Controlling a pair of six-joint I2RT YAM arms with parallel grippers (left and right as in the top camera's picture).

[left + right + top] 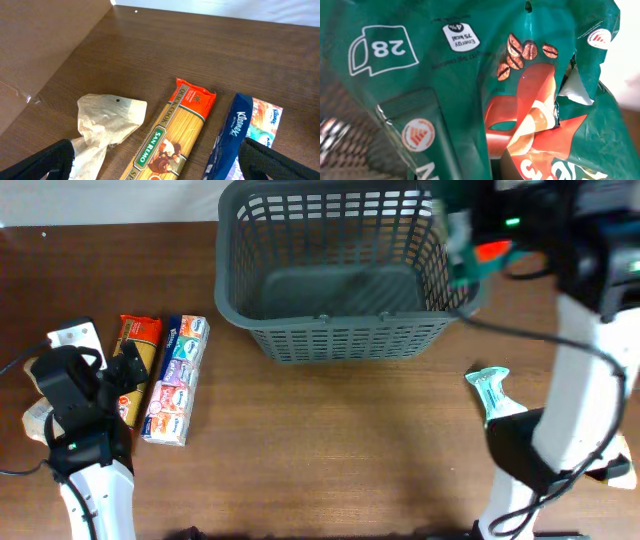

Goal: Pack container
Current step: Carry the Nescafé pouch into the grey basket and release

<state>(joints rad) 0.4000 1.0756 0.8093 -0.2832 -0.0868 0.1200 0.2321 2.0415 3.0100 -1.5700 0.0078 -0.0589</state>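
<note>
I will next move my right gripper to the left in the overhead view, and then I will lower the coffee bag with it into the empty basket.
The dark grey lattice basket point(340, 340) stands at the back middle of the table, and nothing shows inside it. My right gripper point(505, 230) holds a green and red coffee bag point(468, 252) above the basket's right rim. The bag point(470, 75) fills the right wrist view and hides the fingers. My left gripper point(122, 380) is open high above a San Remo spaghetti packet point(175, 135) and a blue Kleenex tissue pack point(234, 131), with its fingers wide apart.
A crumpled beige paper bag point(107, 120) lies left of the spaghetti. A white and teal packet point(490, 390) lies on the table at the right, near the right arm's base. A white item point(72, 337) lies at the far left.
</note>
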